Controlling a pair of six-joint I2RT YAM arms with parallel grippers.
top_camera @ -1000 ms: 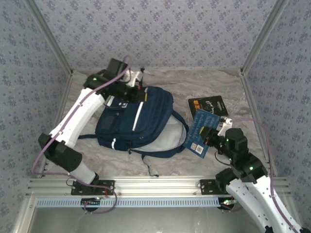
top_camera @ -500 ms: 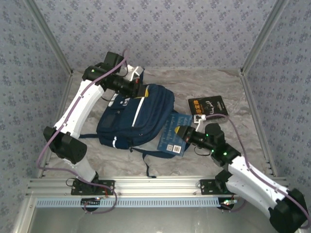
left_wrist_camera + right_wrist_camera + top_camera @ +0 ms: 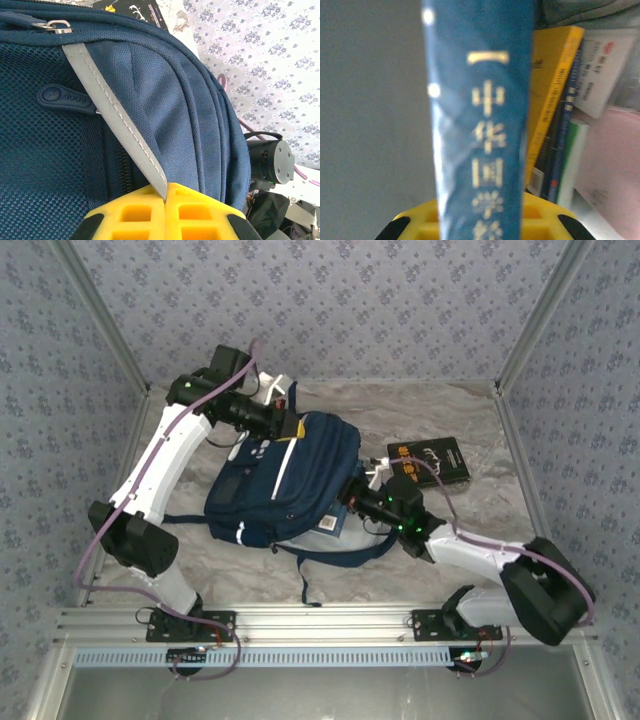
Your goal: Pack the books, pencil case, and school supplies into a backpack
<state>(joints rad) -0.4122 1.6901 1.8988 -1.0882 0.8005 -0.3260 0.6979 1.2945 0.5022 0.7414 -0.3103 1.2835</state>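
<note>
My right gripper needs to push deeper into the backpack's opening, next to the orange book (image 3: 552,85), before it lets go of the dark blue book, because the dark blue book still sticks out of the bag.
The navy backpack (image 3: 285,485) lies mid-table, its opening facing right. My left gripper (image 3: 292,428) is at its top, shut on a grey reflective stripe (image 3: 115,120); the yellow fingers (image 3: 200,215) meet around its end. My right gripper (image 3: 352,498) is at the opening, shut on a dark blue book (image 3: 480,125) with yellow lettering, held spine-up inside the bag. Beside it inside stand an orange book (image 3: 552,85), another dark blue book (image 3: 566,135), a green pack's edge (image 3: 574,165) and a white packet with red print (image 3: 605,70). The pencil case is hidden.
A black book with yellow lettering (image 3: 428,460) lies flat on the table right of the backpack, just behind my right forearm. Backpack straps (image 3: 310,575) trail toward the near edge. Patterned walls close in the table at left, right and back.
My right arm has swung left from the table's right side, carrying the blue book into the backpack's opening. The left gripper has kept its hold at the bag's top.
</note>
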